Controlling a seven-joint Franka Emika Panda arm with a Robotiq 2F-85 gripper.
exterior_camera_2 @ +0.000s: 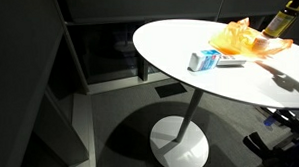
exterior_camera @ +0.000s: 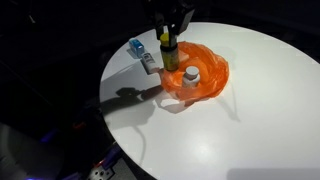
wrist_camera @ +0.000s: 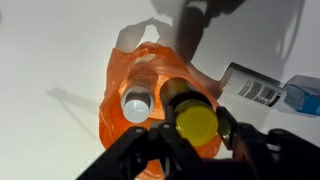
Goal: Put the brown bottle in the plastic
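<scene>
My gripper holds the brown bottle [exterior_camera: 168,52] near the bag's edge, so next it needs to move farther across the bag, then down into the space beside the white-capped bottle to release.
My gripper [wrist_camera: 196,122] is shut on the brown bottle [wrist_camera: 188,104], which has a yellow cap, and holds it upright over the orange plastic bag [wrist_camera: 125,75]. In an exterior view the bottle [exterior_camera: 168,52] hangs at the far edge of the bag [exterior_camera: 208,68]. In an exterior view the bottle [exterior_camera_2: 285,20] shows above the bag [exterior_camera_2: 237,39] at the table's far side. A white-capped bottle [wrist_camera: 136,103] stands in the bag; it also shows in an exterior view [exterior_camera: 191,75].
The round white table [exterior_camera: 250,120] stands on a pedestal [exterior_camera_2: 180,145]. A blue and white box [exterior_camera: 137,47] and a white tube [exterior_camera: 149,63] lie beside the bag; they show in the wrist view too [wrist_camera: 262,90].
</scene>
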